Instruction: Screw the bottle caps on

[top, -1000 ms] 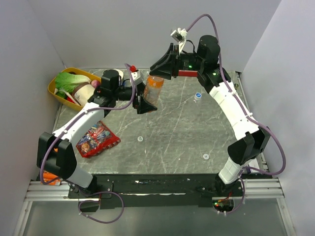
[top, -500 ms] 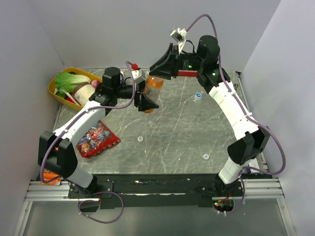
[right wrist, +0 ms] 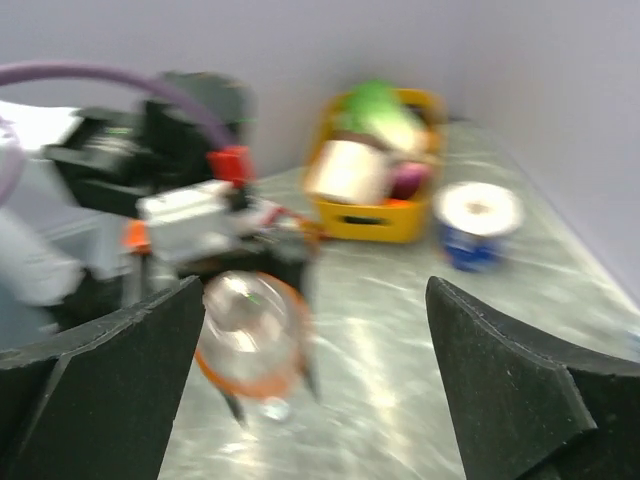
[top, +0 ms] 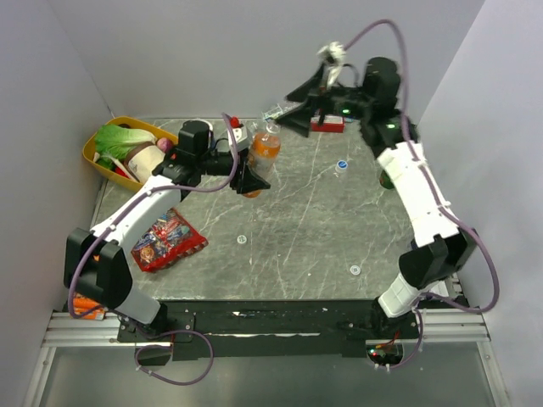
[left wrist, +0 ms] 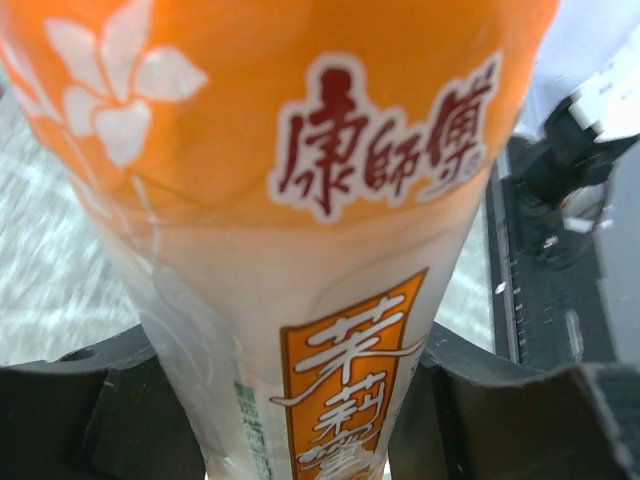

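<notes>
I will next swing my right gripper back and down, fingers turning downward around the flat-lying white cap nearer the red snack packet.
A clear bottle of orange drink (top: 264,155) is held tilted in the air above the table, and my left gripper (top: 254,175) is shut on its lower body. The left wrist view is filled by its orange label (left wrist: 330,200) between the dark fingers (left wrist: 500,410). My right gripper (top: 293,103) hangs open above and to the right of the bottle, apart from it. Its wrist view shows the bottle (right wrist: 252,335) from above, blurred, between wide-set fingers (right wrist: 520,380). A short water bottle (top: 340,169) with a blue cap (top: 342,163) stands to the right. Two white caps (top: 242,240) (top: 355,270) lie on the table.
A yellow basket (top: 95,158) of vegetables sits at the back left, also seen as the yellow basket (right wrist: 385,218) beside a blue-and-white roll (right wrist: 478,225). A red snack packet (top: 167,240) lies by the left arm. A red block (top: 327,125) sits under the right wrist. Walls close in on three sides.
My left gripper has shut on the orange drink bottle. My right gripper has let go of the bottle's top, opened, and lifted away up and to the right.
</notes>
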Motion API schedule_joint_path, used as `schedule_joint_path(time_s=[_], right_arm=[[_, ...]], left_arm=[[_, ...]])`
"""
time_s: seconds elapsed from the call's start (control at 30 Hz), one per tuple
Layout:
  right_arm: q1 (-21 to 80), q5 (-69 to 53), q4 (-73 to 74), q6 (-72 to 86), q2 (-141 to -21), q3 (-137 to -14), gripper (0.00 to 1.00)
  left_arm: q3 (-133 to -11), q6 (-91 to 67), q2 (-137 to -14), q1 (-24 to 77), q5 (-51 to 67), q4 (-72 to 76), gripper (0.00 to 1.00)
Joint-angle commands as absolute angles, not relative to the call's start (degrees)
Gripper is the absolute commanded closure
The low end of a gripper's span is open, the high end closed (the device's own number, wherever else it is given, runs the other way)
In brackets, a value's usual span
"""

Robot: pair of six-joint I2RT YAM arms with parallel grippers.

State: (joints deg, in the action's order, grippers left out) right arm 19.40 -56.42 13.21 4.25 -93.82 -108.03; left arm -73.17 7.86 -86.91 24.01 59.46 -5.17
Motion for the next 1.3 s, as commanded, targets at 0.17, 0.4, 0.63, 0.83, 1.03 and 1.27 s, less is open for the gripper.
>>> schedule_joint_path(time_s=[0.17, 0.4, 0.63, 0.83, 1.03, 1.27], right_arm=[[12.39, -55.97, 40.98, -31.93, -85.07, -105.83, 0.19], [24.77, -45.38, 67.65, -75.29, -93.86, -106.61, 0.35], [37.69, -37.11, 77.95, -95.96, -111.76, -115.21, 0.41], [44.82, -33.84, 77.61, -103.87, -121.63, -119.00, 0.37], [48.42, -30.24, 76.65, -109.77, -126.56, -117.95, 0.37], [49.66, -27.95, 75.41, -112.15, -130.86, -119.17, 0.39]], left_arm=[[-61.97, 13.98, -72.26, 22.85, 39.70, -10.03, 0.99], [-60.11, 10.11, -63.12, 17.41, 21.91, -10.02, 0.99], [-57.58, 1.78, -56.96, 9.33, 20.83, -7.30, 0.99], [-54.68, 0.35, -52.04, 4.66, 22.33, -6.94, 0.99], [-52.38, -2.55, -48.25, 3.26, 23.29, -7.73, 0.99], [-50.36, -4.39, -46.58, 0.79, 24.52, -7.38, 0.99]])
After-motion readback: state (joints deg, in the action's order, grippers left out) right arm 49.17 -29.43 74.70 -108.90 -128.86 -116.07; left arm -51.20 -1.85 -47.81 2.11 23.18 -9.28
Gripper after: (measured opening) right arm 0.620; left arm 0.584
